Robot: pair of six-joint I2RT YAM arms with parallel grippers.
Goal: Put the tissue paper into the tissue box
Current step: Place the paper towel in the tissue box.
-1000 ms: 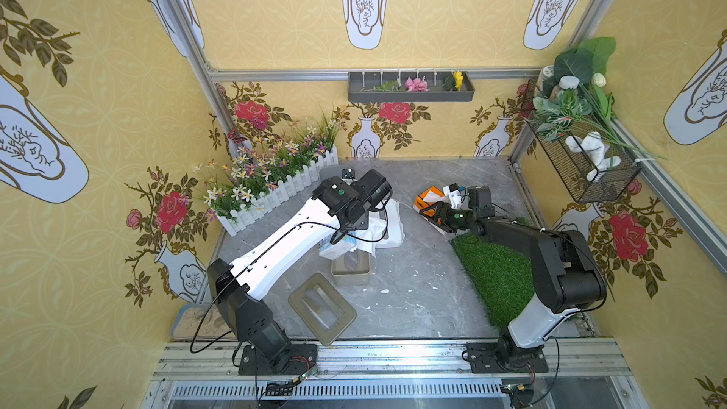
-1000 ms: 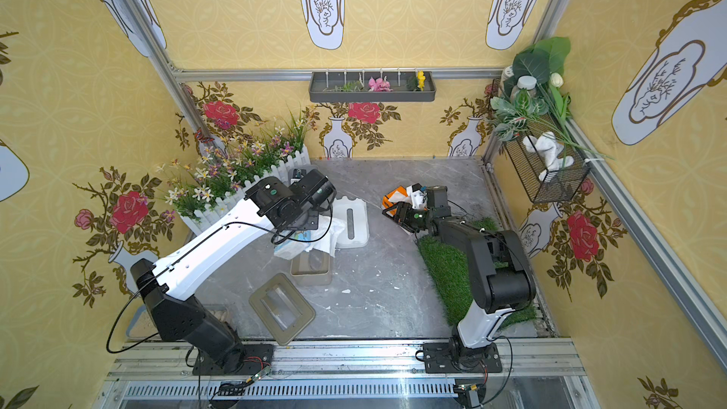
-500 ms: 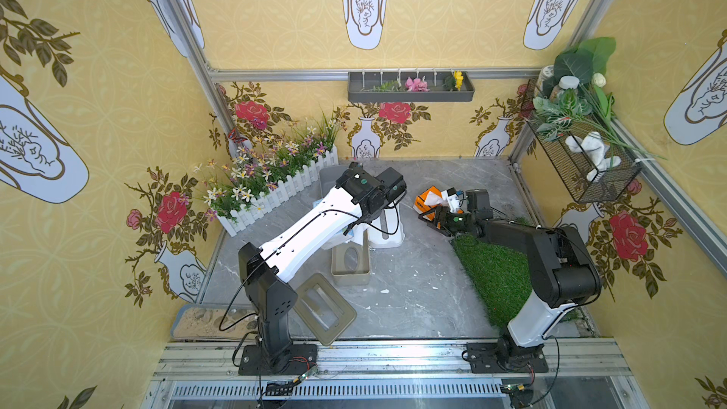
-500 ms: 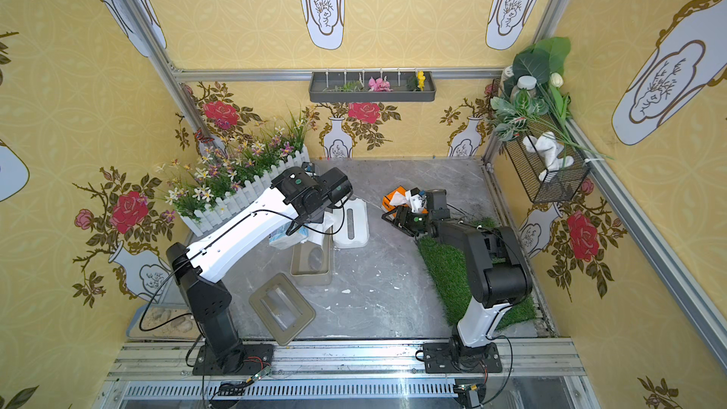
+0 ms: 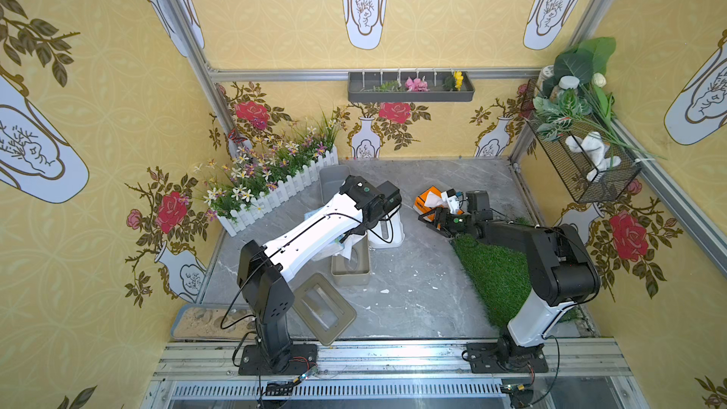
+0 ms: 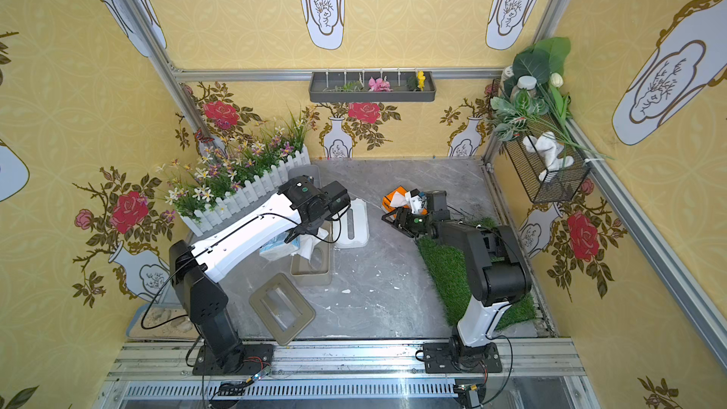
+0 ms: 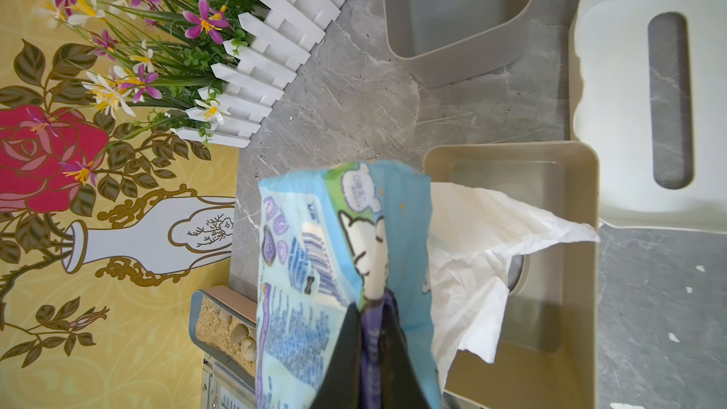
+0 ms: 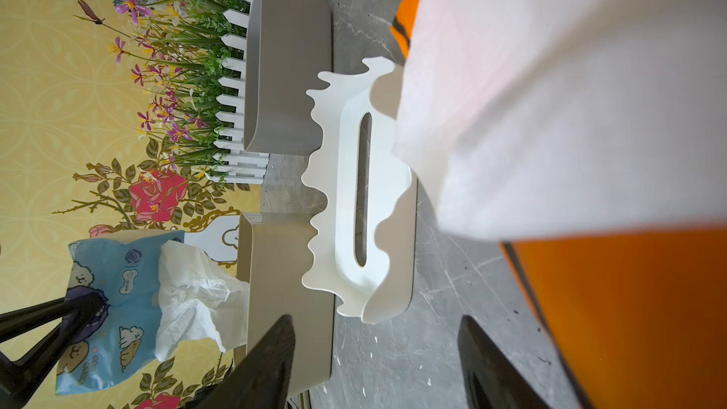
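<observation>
My left gripper swings over the beige box's opening [image 5: 351, 260] [image 7: 532, 295] next and lowers the pack inside to release it, since that opening is below and beside my gripper.
The tissue paper is a blue printed pack [image 7: 338, 249] with a loose white sheet [image 7: 480, 238] hanging out of it. My left gripper [image 7: 371, 332] is shut on the pack's crimped end. The pack hangs over the near-left rim of the open beige tissue box [image 7: 590, 269], and the sheet drapes over the box's inside. In a top view the pack [image 6: 277, 245] shows under my left arm beside the box [image 6: 310, 277]. My right gripper [image 8: 377, 348] is open and holds nothing, low over the floor beside an orange tissue pack [image 8: 637, 308].
A white wavy-edged lid [image 5: 387, 232] lies behind the beige box, and a grey box [image 7: 456, 13] stands by the white picket fence of flowers [image 5: 275, 190]. A beige frame lid [image 5: 324, 308] lies at the front. A green turf mat [image 5: 495, 273] lies under the right arm.
My left arm has swung toward the right, still holding the blue pack at the beige box's left side. The right arm has barely moved.
</observation>
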